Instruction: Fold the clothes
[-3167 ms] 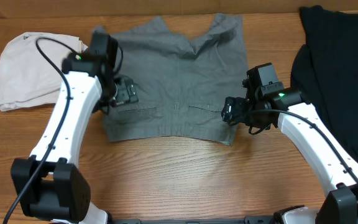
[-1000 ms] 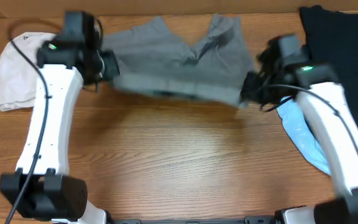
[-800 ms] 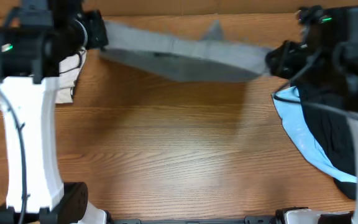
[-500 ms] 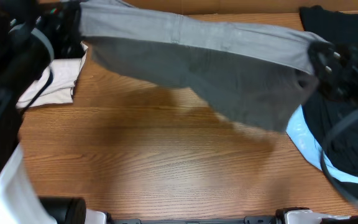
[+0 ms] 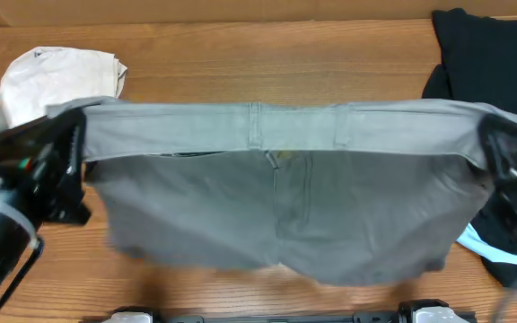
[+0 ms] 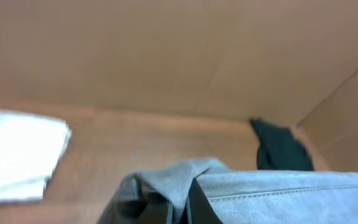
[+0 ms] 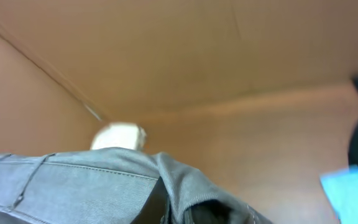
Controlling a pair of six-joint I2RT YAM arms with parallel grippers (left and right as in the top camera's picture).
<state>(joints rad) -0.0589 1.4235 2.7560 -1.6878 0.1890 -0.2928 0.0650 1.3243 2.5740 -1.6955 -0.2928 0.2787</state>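
My left gripper holds the waistband corner of the gray garment. Next, it will move away from my base and down to lay that corner on the bare table (image 5: 145, 83) (image 6: 95, 157) to the right of the folded white garment.
The grey shorts (image 5: 276, 206) hang in the air, stretched wide between both arms, waistband on top and legs drooping toward the table's front edge. My left gripper (image 5: 75, 142) is shut on the waistband's left corner, and my right gripper (image 5: 489, 148) is shut on its right corner. In the left wrist view the fabric (image 6: 278, 196) bunches over the closed gripper (image 6: 180, 210). The right wrist view shows the cloth (image 7: 73, 180) draped over that gripper (image 7: 178, 214) in the same way. Both pairs of fingertips are mostly hidden by folds.
A cream-white folded garment (image 5: 56, 76) lies at the back left. At the right edge lies a black garment (image 5: 483, 54) with a light-blue one (image 5: 501, 256) under it. A cardboard wall (image 6: 166, 50) borders the table's far side.
Both arms lifted the shorts off the table by the waistband corners and brought them up and toward the front; the shorts now hang spread and near the camera.
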